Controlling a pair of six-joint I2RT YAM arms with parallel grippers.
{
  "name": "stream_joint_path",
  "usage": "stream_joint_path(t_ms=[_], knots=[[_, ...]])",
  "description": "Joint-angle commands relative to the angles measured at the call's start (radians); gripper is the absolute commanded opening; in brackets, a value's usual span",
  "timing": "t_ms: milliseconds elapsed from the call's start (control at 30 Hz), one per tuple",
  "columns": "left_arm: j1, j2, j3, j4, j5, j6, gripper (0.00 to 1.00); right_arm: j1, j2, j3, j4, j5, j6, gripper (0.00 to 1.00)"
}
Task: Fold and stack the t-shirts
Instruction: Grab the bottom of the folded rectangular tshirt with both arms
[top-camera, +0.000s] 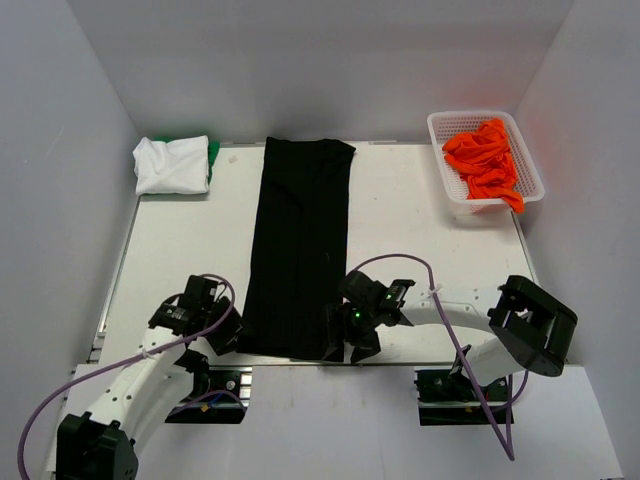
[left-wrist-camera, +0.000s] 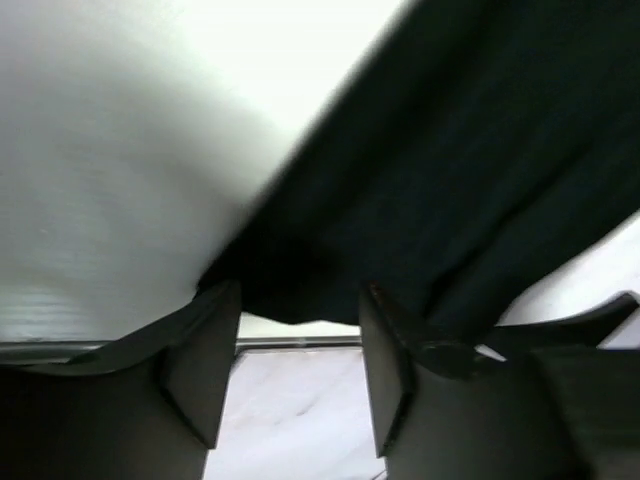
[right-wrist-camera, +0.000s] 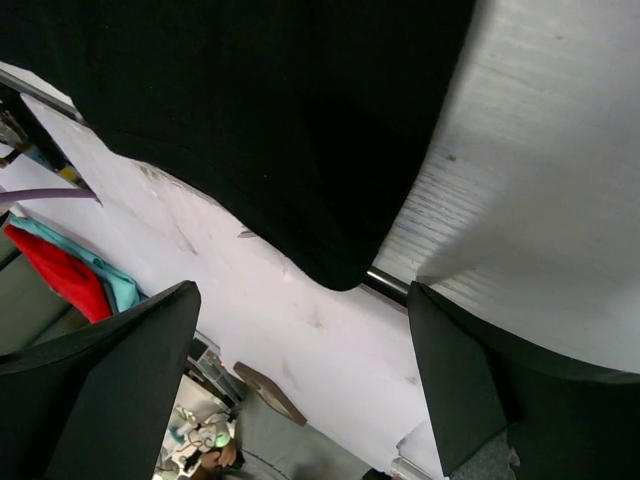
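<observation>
My right gripper should next move gently onto the black t-shirt's near corner (right-wrist-camera: 343, 268) and close its fingers there, because that corner sticks out past the table edge between them.
A black t-shirt (top-camera: 300, 240) lies folded into a long narrow strip down the middle of the table. My left gripper (top-camera: 228, 335) is at the strip's near left corner. In the left wrist view the left gripper (left-wrist-camera: 298, 300) shows a clear gap between its fingers, with the black t-shirt (left-wrist-camera: 480, 150) edge right at the tips. My right gripper (top-camera: 345, 345) is at the near right corner. In its wrist view the right gripper (right-wrist-camera: 300, 295) stands wide open, and a corner of the black t-shirt (right-wrist-camera: 260, 120) hangs between the tips. Neither pinches the cloth.
A folded white t-shirt (top-camera: 172, 165) lies on a green one (top-camera: 213, 155) at the far left corner. Orange t-shirts (top-camera: 485, 160) are heaped in a white basket (top-camera: 437, 120) at the far right. Bare table (top-camera: 180, 240) flanks the strip. Grey walls enclose three sides.
</observation>
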Motion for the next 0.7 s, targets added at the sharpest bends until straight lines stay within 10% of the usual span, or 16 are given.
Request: stream_joint_path(t_ms=[0, 300, 467, 667], knots=[[-0.004, -0.005, -0.048, 0.081, 0.052, -0.027, 0.56, -0.001, 0.010, 0.013, 0.025, -0.010, 0.031, 0.89], [-0.004, 0.027, -0.079, 0.061, 0.054, -0.027, 0.48, -0.001, 0.087, 0.065, 0.017, -0.030, -0.009, 0.79], [-0.004, 0.026, 0.020, -0.029, 0.029, -0.036, 0.62, -0.002, 0.086, 0.072, 0.008, -0.029, -0.018, 0.71], [-0.004, -0.006, 0.065, -0.095, -0.008, -0.045, 0.87, -0.008, 0.104, 0.095, -0.006, -0.021, -0.052, 0.36]])
